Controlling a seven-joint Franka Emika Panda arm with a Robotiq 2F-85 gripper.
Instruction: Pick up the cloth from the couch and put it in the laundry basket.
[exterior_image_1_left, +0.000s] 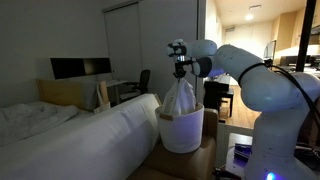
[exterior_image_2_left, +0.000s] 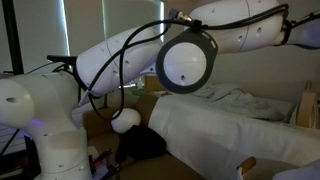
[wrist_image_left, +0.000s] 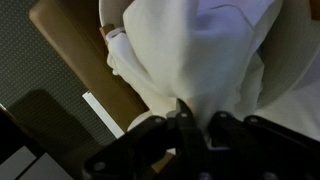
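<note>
I will next move my gripper straight down into the laundry basket's opening (exterior_image_1_left: 181, 111) (wrist_image_left: 284, 52) and let go of the cloth there, because only its lower end reaches inside the basket's rim.
In an exterior view my gripper (exterior_image_1_left: 180, 70) hangs above the laundry basket (exterior_image_1_left: 182, 132) and is shut on the top of the white cloth (exterior_image_1_left: 180, 98). The cloth drapes down in a cone, and its lower end reaches into the basket's rim. The wrist view shows the cloth (wrist_image_left: 200, 50) bunched between the dark fingers of the gripper (wrist_image_left: 201, 115). Beneath it are the basket's rim and its tan handle (wrist_image_left: 115, 34). The white-draped couch (exterior_image_1_left: 90, 140) lies under the basket and also shows as the couch (exterior_image_2_left: 235, 125) behind my arm. In the other exterior view the gripper is out of sight, and only part of the basket shows.
The basket stands on the couch's brown seat. A desk with dark monitors (exterior_image_1_left: 80, 68) and an office chair (exterior_image_1_left: 141, 80) stand behind the couch. My arm's large white base (exterior_image_1_left: 275, 120) is an arm's reach away from the basket.
</note>
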